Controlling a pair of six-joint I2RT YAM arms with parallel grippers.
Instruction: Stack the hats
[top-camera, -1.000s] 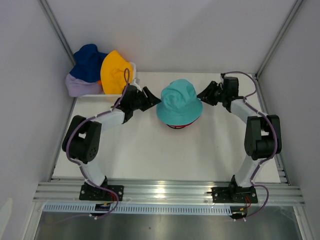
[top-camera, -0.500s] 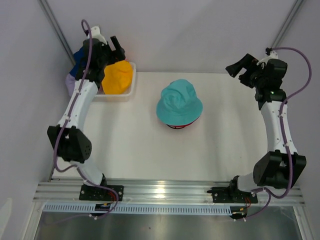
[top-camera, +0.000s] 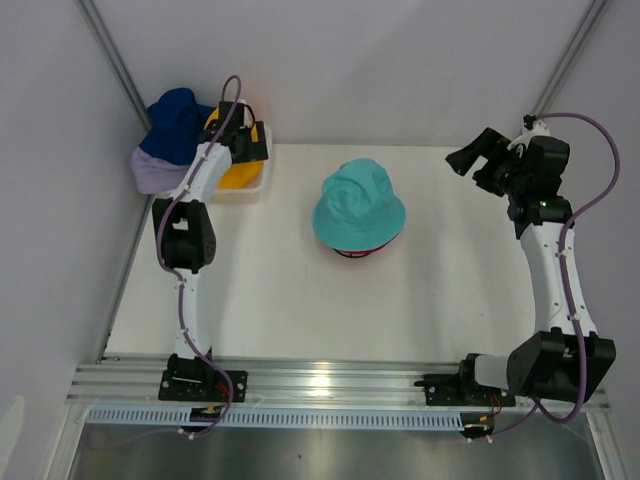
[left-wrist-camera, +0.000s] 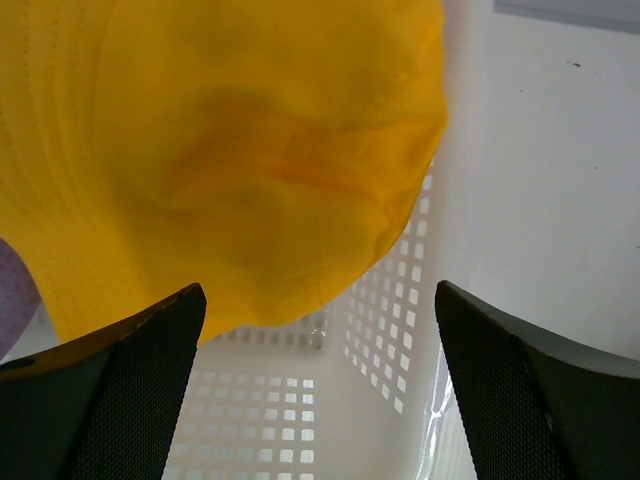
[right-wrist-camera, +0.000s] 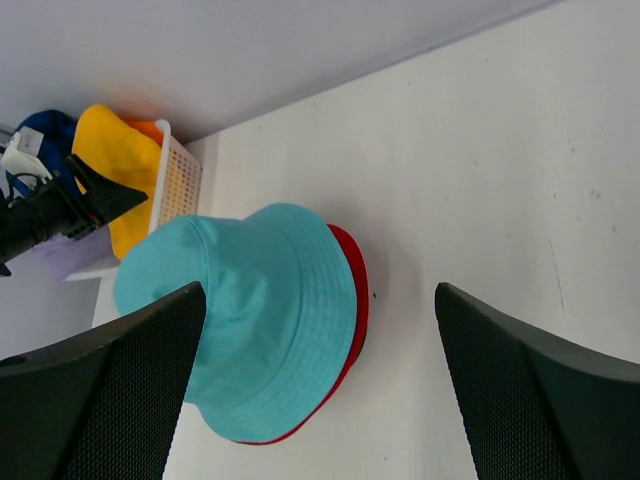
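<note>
The fold of the yellow hat is by the basket's side, just past my fingers, so my left gripper will next go down and outward onto the fold's near edge (top-camera: 250, 171) (left-wrist-camera: 328, 250).
A teal hat (top-camera: 360, 203) sits on a red hat (top-camera: 356, 251) mid-table; both show in the right wrist view, teal (right-wrist-camera: 240, 310) over red (right-wrist-camera: 353, 285). A yellow hat (top-camera: 238, 176) lies in the white lattice basket (top-camera: 243, 192), with the navy hat (top-camera: 178, 118) and lavender hat (top-camera: 153, 172) to its left. An orange hat (right-wrist-camera: 150, 128) peeks out behind the yellow one (right-wrist-camera: 118, 165). My left gripper (top-camera: 240, 140) is open just over the yellow hat (left-wrist-camera: 230, 150), holding nothing. My right gripper (top-camera: 468, 160) is open and empty, raised at the far right.
The basket's wall and floor (left-wrist-camera: 400, 300) lie between my left fingers. The enclosure's back wall (top-camera: 350, 60) and side posts stand close behind the basket. The white table (top-camera: 450, 290) spreads right of the stacked hats.
Both grippers have left the teal hat's sides. The left arm swung to the basket and has come down over the yellow hat. The right arm has lifted to the far right.
</note>
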